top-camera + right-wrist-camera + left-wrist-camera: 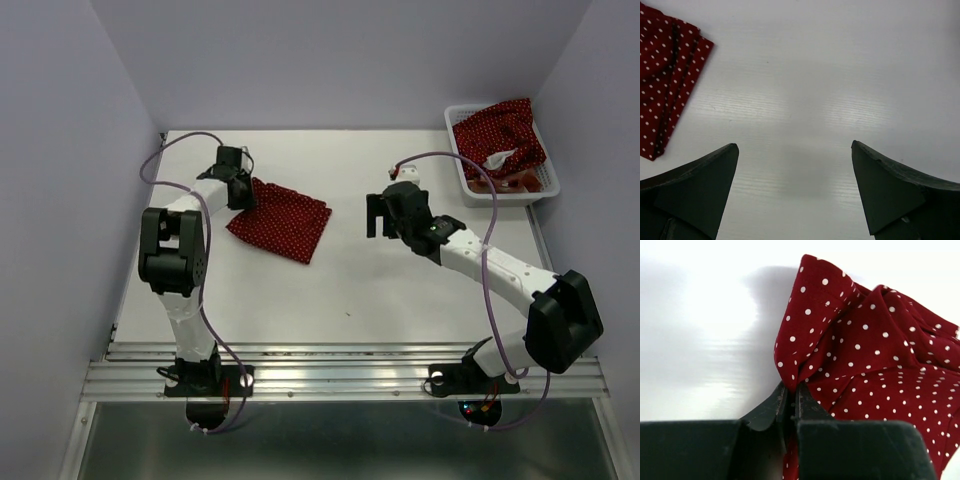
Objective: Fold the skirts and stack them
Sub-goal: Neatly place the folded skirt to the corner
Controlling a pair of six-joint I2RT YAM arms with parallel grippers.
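Observation:
The skirt goes to the table's bare far corner next and my left gripper drags and releases it, since that corner lies outward, to the gripper's left in the top view.
A dark red polka-dot skirt (pixel 283 222) lies folded on the white table left of centre. My left gripper (pixel 243 196) is shut on the middle of its left edge, and the cloth bunches up between the fingers in the left wrist view (pixel 791 385). My right gripper (pixel 378 216) is open and empty, hovering over bare table to the right of that skirt, whose edge shows in the right wrist view (pixel 665 80). A second dark red polka-dot skirt (pixel 500 135) lies heaped in the basket. A bit of red-and-cream cloth (pixel 518 180) shows under it.
The white mesh basket (pixel 463 172) stands at the far right corner of the table. Grey walls close in the left, back and right. A metal rail (pixel 340 375) runs along the near edge by the arm bases.

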